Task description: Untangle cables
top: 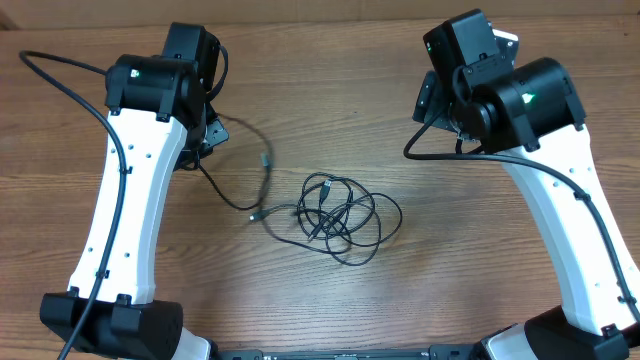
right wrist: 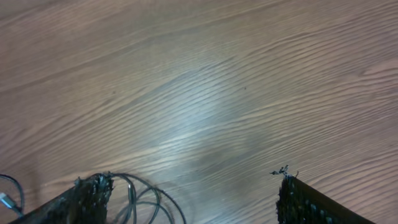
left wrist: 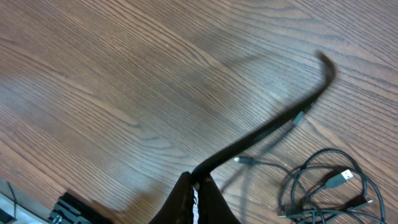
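Note:
The black piece of cable will slip out of my shut left gripper next while the gripper moves toward the bundle (top: 340, 215), and will drop onto the table before the gripper opens.
The cables lie as a loose coiled bundle (top: 340, 215) at the table's middle, also low right in the left wrist view (left wrist: 323, 193). One black strand (top: 225, 190) runs from the bundle up to my left gripper (top: 207, 138). In the left wrist view the left gripper (left wrist: 198, 183) is shut on this strand (left wrist: 267, 127), which rises off the table. Small plug ends (top: 265, 160) lie left of the bundle. My right gripper (top: 440, 100) is open and empty at the far right, apart from the bundle. In its wrist view, cable loops (right wrist: 140, 196) show between the open fingers (right wrist: 189, 186).
The wooden table (top: 330, 90) fills all views. Thicker black wires (top: 60, 70) hang from the left arm and one (top: 430, 150) from the right arm. The arm bases stand at the near edge.

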Controlling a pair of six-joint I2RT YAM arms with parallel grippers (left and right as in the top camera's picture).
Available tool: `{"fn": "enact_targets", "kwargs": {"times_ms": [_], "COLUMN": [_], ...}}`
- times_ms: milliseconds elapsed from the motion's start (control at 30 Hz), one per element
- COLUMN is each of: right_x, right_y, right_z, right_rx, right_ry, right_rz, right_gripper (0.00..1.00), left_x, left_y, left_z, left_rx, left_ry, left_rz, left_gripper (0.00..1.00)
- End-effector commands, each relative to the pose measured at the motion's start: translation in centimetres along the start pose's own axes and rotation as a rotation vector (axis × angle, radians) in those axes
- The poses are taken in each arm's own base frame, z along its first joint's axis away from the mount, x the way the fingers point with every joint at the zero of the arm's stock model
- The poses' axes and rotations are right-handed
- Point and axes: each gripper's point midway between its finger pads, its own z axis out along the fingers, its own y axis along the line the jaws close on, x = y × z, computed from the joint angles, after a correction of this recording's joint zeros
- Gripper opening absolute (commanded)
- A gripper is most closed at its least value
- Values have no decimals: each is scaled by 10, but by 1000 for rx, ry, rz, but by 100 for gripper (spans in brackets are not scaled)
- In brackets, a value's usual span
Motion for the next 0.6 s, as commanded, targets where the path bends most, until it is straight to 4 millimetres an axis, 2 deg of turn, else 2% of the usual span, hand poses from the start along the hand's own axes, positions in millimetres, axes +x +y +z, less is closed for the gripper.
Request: {"fn": "enact_targets", "kwargs": {"times_ms": [0, 167, 300, 433, 567], "right_x": [7, 40, 70, 105, 151], "right_y": [19, 65, 84, 91, 98], "right_z": [-10, -26, -35, -25, -9], "right_rx": [-118, -424, -598, -688, -772], "right_ry": [43, 207, 314, 431, 557], "right_rz": [-23, -220, -368, -492, -601], "right_gripper": [87, 87, 88, 89, 89], "left_x": [-6, 3, 4, 9, 12], "left_y": [4, -8, -11, -23, -48], "left_z": [-5, -5, -5, -7, -12], "left_rx": [-12, 58, 72, 137, 275], "left_ry": [-35, 21, 27, 61, 92], "left_rz": [-19, 17, 37, 45, 74], "left_gripper": [4, 4, 4, 4, 4]}}
